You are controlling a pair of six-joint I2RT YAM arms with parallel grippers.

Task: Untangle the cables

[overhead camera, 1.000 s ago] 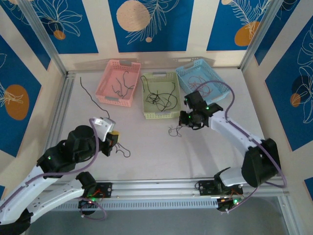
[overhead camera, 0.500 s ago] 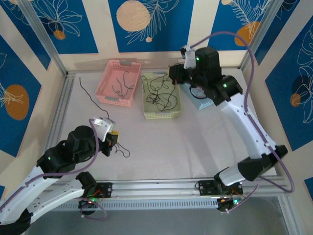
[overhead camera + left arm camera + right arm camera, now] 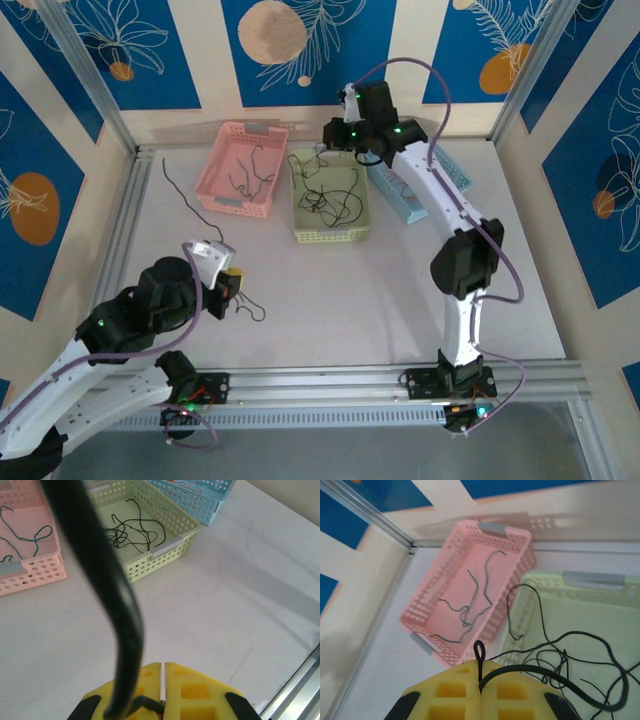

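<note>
The green basket with its black tangle stands outward of the left gripper, so the left gripper will swing outward over that basket next and let go of the black cable.
My left gripper (image 3: 234, 286) hovers high over the near left of the table, shut on a black cable (image 3: 256, 309) whose free end curls on the tabletop. From the left wrist, the yellow pads (image 3: 150, 680) are closed and that cable (image 3: 100, 560) rises thick and blurred past the lens. My right gripper (image 3: 334, 134) is over the far end of the green basket (image 3: 352, 232), shut on another black cable (image 3: 479, 652); a small loop sticks out above the pads and a strand curves right. A tangle of black cables (image 3: 325, 198) lies inside the green basket.
A pink basket (image 3: 222, 165) holding teal strands (image 3: 250, 170) stands left of the green one, and a blue basket (image 3: 405, 205) with reddish strands (image 3: 192, 486) stands right. The dark strand (image 3: 185, 192) at the far left is part of the cable my left gripper holds. Aluminium rails edge the table.
The right arm has swung up from the table's middle to the far end of the green basket, gripper still shut. The left arm has stayed put.
</note>
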